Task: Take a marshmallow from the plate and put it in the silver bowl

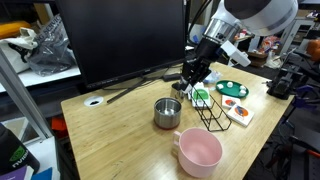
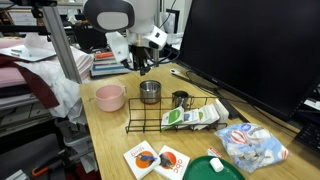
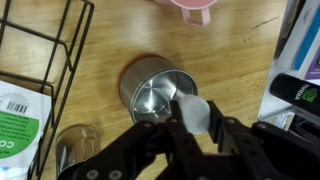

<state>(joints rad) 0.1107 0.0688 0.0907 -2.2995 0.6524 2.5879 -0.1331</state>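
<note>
The silver bowl's open mouth [image 1: 167, 105] [image 3: 160, 94] is lower than my gripper and further outward, and the marshmallow is not yet over the bowl. My gripper should move outward toward the bowl's middle next and go down inside to let go of the marshmallow.
My gripper [image 3: 196, 128] is shut on a white marshmallow [image 3: 194, 110] and holds it well above the table, not yet over the silver bowl [image 3: 153, 92]. The bowl's shiny inside looks empty. In one exterior view the gripper [image 1: 192, 74] [image 2: 145, 68] hangs over the silver bowl [image 1: 167, 112] [image 2: 150, 92], and in the other it is up and to the right of the bowl. The green plate [image 1: 221, 87] lies behind the wire rack, and in an exterior view it shows at the table's near edge [image 2: 228, 172].
A pink mug [image 1: 198, 152] [image 2: 110, 97] stands next to the silver bowl. A black wire rack [image 1: 208, 112] [image 2: 170, 118] holds a green-and-white packet. A small glass [image 2: 180, 99], a bag of marshmallows [image 2: 255, 148], printed cards [image 2: 155, 160] and a large monitor [image 1: 130, 40] are nearby.
</note>
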